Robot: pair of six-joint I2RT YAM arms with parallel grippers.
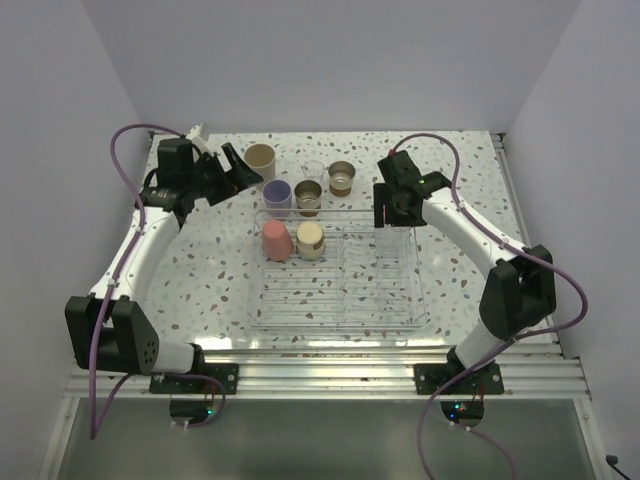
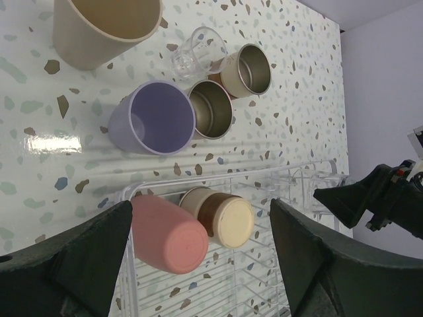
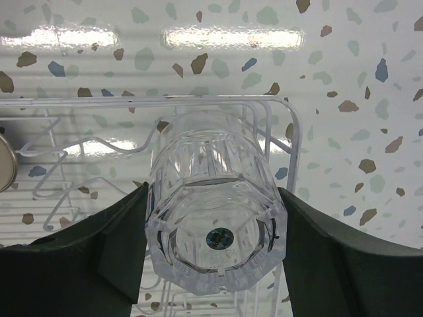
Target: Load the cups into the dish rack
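The beige cup's rim has free space around it on the side away from the steel cups, so my left gripper should next move outward and down until its fingers are on both sides of it there.
My right gripper is shut on a clear cup, held bottom-up over the back right corner of the dish rack. Inside the rack, at its back left, a coral-pink cup and a steel cup with a tan base stand upside down. My left gripper hangs open and empty behind the rack's back left corner. Upright on the table behind the rack are a beige cup, a lavender cup, a clear cup and two steel cups.
The rack takes up the middle of the speckled table. White walls close in the back and both sides. Purple cables loop from both arms. The right arm's gripper shows at the edge of the left wrist view.
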